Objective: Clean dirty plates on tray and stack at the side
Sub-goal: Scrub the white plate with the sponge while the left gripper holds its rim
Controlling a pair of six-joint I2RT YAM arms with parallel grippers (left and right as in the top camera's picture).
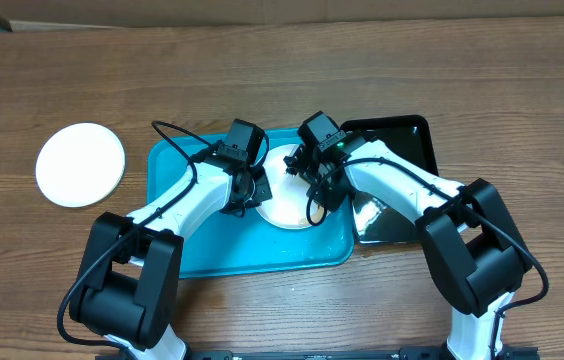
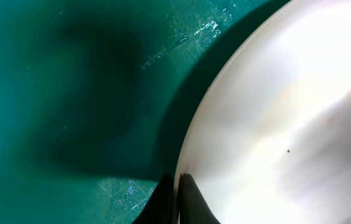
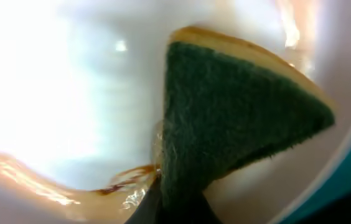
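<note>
I will wipe the smear with my right gripper next. Then I will lift it to the right in the overhead view and let go of the sponge onto the black tray point(image 1: 411, 143), whose bottom is clear.
One white plate point(image 1: 287, 210) lies on the turquoise tray point(image 1: 212, 255). My left gripper point(image 1: 254, 192) is shut on its left rim; in the left wrist view the dark fingers point(image 2: 191, 205) pinch the plate's edge point(image 2: 275, 124) over the tray floor point(image 2: 70, 93). From the right, my right gripper point(image 1: 314, 185) reaches over the same plate. It is shut on a green scouring sponge point(image 3: 225, 118) with a yellow backing, held against the plate's surface point(image 3: 51, 93). A brown smear point(image 3: 129, 180) lies on the plate beside the right gripper point(image 3: 174, 202).
A second white plate point(image 1: 80, 165) sits on the wooden table to the left of the tray. A glossy black tray point(image 1: 397, 150) stands against the turquoise tray's right side, under my right arm.
</note>
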